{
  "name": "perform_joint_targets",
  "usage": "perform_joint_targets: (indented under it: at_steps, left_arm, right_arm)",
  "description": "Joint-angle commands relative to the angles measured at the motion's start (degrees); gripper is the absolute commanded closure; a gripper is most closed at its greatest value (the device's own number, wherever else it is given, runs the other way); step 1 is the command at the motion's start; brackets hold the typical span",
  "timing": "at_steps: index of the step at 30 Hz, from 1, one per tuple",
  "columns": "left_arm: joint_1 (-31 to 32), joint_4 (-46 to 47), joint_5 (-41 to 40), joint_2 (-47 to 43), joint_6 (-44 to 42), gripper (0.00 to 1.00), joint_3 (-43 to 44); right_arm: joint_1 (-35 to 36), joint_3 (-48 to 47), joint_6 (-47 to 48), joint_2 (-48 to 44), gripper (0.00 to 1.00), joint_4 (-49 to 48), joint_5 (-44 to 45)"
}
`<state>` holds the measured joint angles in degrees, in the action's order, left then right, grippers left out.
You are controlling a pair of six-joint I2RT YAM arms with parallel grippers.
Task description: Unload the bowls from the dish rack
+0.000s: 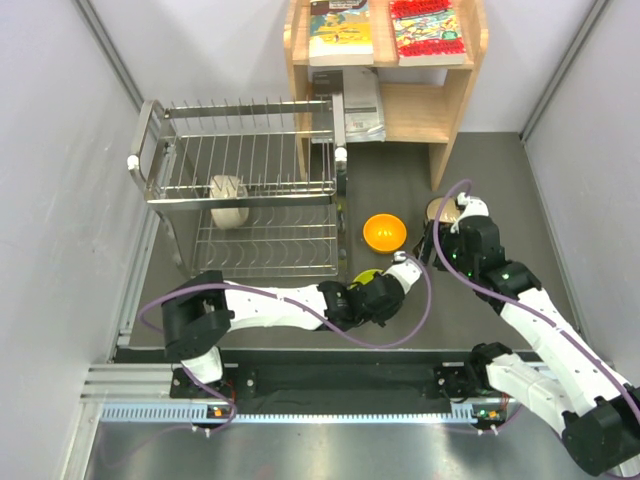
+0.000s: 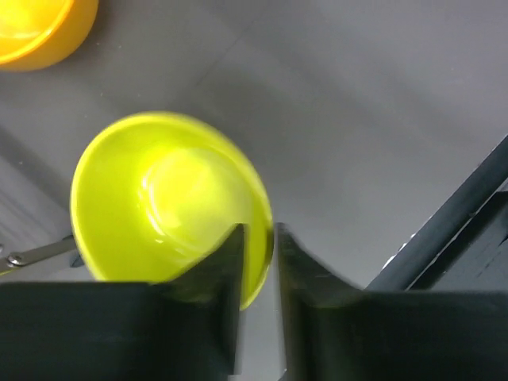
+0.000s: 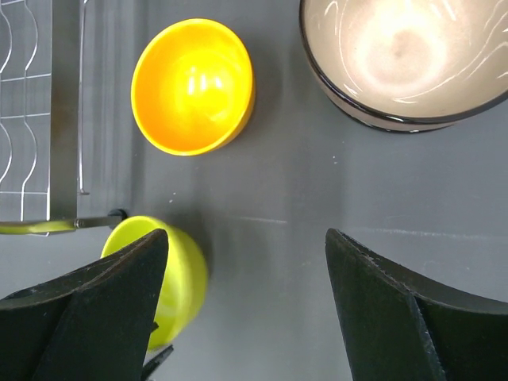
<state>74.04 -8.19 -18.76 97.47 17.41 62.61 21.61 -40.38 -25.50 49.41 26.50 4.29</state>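
Observation:
My right gripper should move back toward the yellow-green bowl [image 1: 366, 276] next and down onto the bowl's rim opposite the rack, because it is hanging empty beside the bowl.
The steel wire dish rack [image 1: 250, 180] stands at the back left with a cream-white bowl [image 1: 228, 200] on edge in it. On the dark mat lie an orange bowl [image 1: 385, 231] [image 3: 192, 86], a pinkish-brown bowl [image 1: 441, 209] with pale inside [image 3: 401, 55], and a yellow-green bowl [image 1: 366, 276] [image 2: 159, 206] [image 3: 178, 278], blurred. My left gripper [image 1: 395, 272] [image 2: 258, 238] is slightly open astride the yellow-green bowl's rim, a sliver of gap showing at the outer finger. My right gripper [image 1: 430, 245] [image 3: 246, 246] hovers wide open over bare mat, holding nothing.
A wooden bookshelf [image 1: 450, 110] with books stands at the back right. The rack's lower wire tier [image 3: 48, 119] lies just left of the yellow-green and orange bowls. Grey walls close in both sides, and a metal rail [image 1: 300, 410] runs along the near edge.

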Motion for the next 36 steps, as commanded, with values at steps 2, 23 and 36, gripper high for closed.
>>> perform_joint_targets:
  at_steps: [2, 23, 36]
  left_arm:
    - [0.66, 3.00, -0.48, 0.44, 0.78, 0.61, 2.78]
    - [1.55, 5.99, -16.37, -21.96, 1.14, 0.25, -6.88]
    - [1.63, 5.02, -25.09, -28.21, 6.14, 0.25, -13.83]
  right_arm:
    - [-0.60, -0.14, 1.15, -1.07, 0.20, 0.13, 1.51]
    - [3.00, 1.88, 0.19, 8.07, 0.23, -0.39, -2.28]
    - [12.93, 0.39, -3.86, 17.38, 0.27, -2.68, 0.63]
